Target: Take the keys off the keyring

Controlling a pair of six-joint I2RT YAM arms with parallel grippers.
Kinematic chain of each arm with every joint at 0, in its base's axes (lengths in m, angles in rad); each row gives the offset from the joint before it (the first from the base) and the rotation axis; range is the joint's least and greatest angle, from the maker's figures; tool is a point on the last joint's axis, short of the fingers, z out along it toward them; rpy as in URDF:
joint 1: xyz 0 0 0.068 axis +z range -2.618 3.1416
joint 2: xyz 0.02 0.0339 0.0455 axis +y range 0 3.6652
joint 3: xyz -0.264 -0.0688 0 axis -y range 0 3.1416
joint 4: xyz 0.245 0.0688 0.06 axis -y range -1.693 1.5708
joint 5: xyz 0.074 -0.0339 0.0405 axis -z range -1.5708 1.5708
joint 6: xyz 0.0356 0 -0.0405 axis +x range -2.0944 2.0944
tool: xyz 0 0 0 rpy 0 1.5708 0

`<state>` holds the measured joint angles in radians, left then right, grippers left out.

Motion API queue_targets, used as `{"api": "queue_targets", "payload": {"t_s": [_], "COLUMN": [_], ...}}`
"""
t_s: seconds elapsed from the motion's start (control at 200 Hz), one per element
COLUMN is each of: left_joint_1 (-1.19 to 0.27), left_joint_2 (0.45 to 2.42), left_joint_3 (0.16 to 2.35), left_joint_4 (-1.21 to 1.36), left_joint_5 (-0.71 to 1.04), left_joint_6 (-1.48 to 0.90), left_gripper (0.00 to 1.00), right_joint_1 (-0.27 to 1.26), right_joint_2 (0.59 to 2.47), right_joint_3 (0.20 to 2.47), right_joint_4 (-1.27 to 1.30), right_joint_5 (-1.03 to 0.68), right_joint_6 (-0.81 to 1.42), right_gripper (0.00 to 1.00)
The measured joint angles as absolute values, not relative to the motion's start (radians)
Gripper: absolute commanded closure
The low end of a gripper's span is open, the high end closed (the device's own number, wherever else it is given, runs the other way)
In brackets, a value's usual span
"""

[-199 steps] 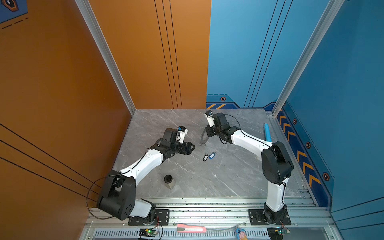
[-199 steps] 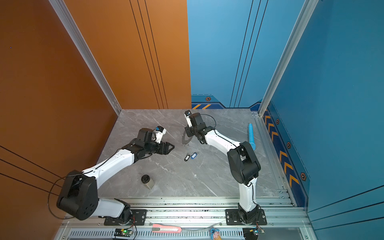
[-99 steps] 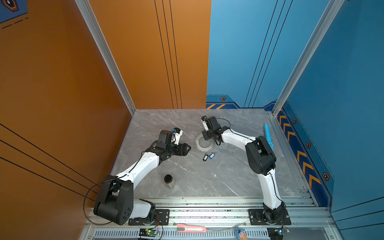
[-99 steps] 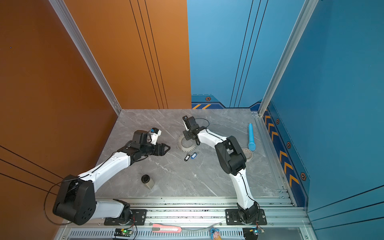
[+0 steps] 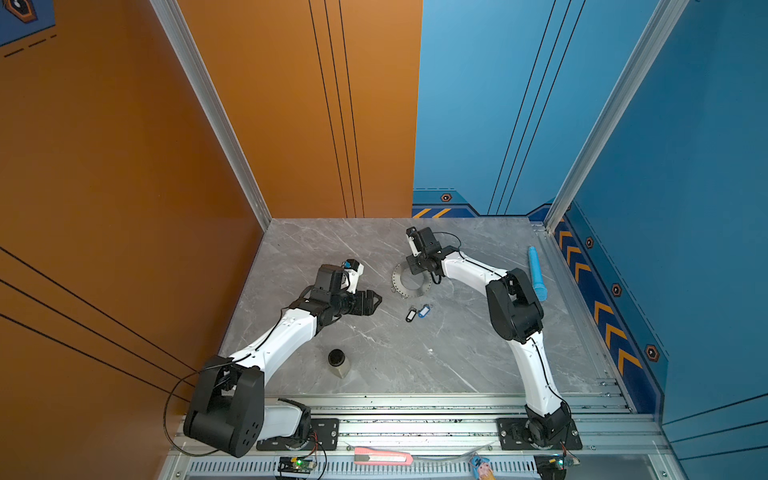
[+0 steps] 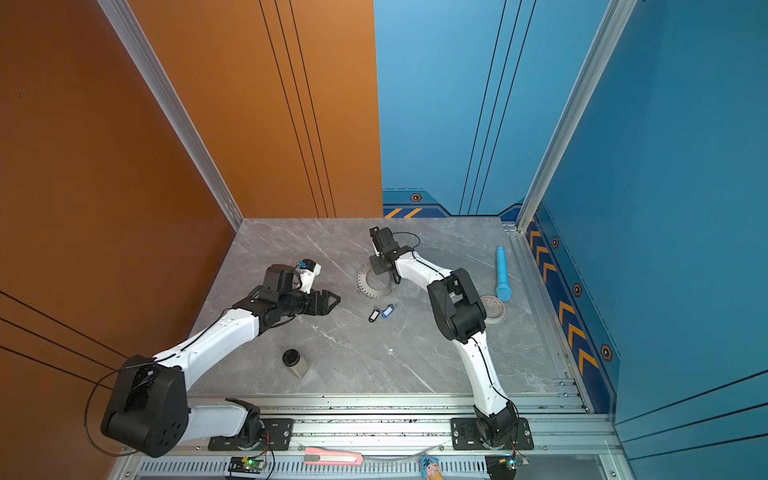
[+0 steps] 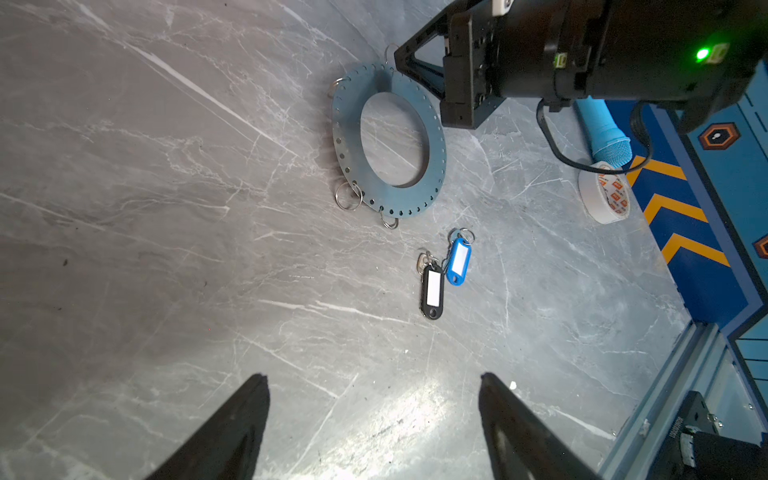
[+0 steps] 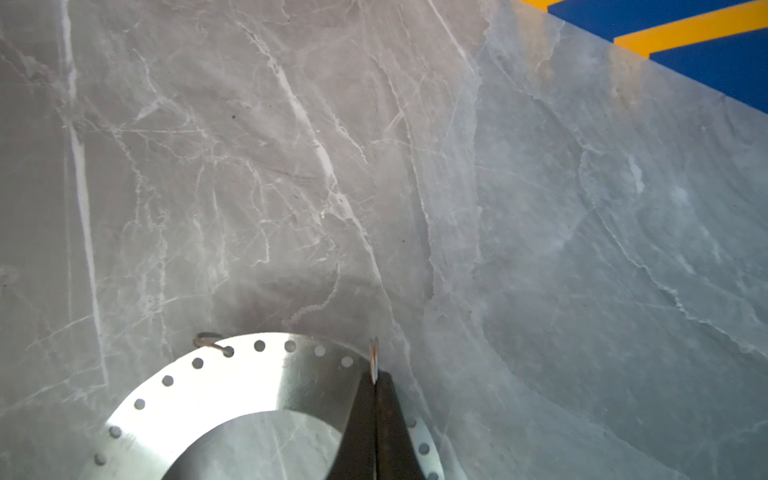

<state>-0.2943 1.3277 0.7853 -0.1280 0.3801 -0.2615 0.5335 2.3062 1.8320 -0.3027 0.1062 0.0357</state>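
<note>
Both key tags already lie loose, apart from the ring, so I should next lower my right gripper gently to the tabletop beyond the key tags and let go of the thin wire loop [image 8: 374, 357].
The keyring [image 5: 397, 279] [image 6: 363, 279] [image 7: 347, 137] [image 8: 232, 386] is a flat shiny metal annulus lying on the grey marble table, with small wire loops along its rim. My right gripper [image 5: 411, 268] [image 6: 376, 266] [image 8: 375, 376] is shut on a thin wire loop [image 8: 374, 357] at the ring's far rim. The two keys lie loose on the table in front of the ring, apart from it: a black tag [image 5: 410, 314] [image 7: 432, 291] and a blue tag [image 5: 423, 311] [image 7: 458, 262]. My left gripper [image 5: 376, 300] [image 6: 336, 301] [image 7: 372, 378] hovers open and empty, left of the keys.
A blue cylinder [image 5: 536, 272] lies near the right wall, and a beige tape roll [image 6: 494, 309] [image 7: 604, 191] sits beside the right arm's elbow. A black-capped jar [image 5: 337, 362] stands at the front left. A red utility knife [image 5: 382, 457] rests on the front rail.
The right gripper has lowered and tipped the keyring from on edge to flat on the table. The left gripper has drawn back leftward and opened a little wider.
</note>
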Motion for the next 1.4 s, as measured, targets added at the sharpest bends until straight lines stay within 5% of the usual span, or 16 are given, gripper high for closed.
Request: {"api": "queue_targets", "payload": {"t_s": [0.496, 0.816, 0.956, 1.402], "left_joint_1": [-0.284, -0.259, -0.225, 0.04], "left_joint_2": [1.327, 1.327, 1.323, 1.242], "left_joint_3": [0.786, 0.788, 0.802, 0.767], "left_joint_4": [-0.124, -0.145, -0.189, -0.219], "left_joint_5": [0.402, 0.402, 0.401, 0.268], "left_joint_6": [-0.262, -0.241, -0.199, -0.052], "left_gripper": [0.15, 0.15, 0.02, 0.02], "right_joint_1": [0.503, 0.492, 0.48, 0.375], "right_joint_2": [2.321, 2.321, 2.305, 1.662], "right_joint_3": [1.856, 1.856, 1.833, 1.199], "right_joint_4": [-0.392, -0.406, -0.406, -0.217], "right_joint_5": [0.088, 0.064, 0.037, -0.128], "right_joint_6": [0.056, 0.059, 0.052, -0.003], "right_gripper": [0.93, 0.77, 0.66, 0.31]}}
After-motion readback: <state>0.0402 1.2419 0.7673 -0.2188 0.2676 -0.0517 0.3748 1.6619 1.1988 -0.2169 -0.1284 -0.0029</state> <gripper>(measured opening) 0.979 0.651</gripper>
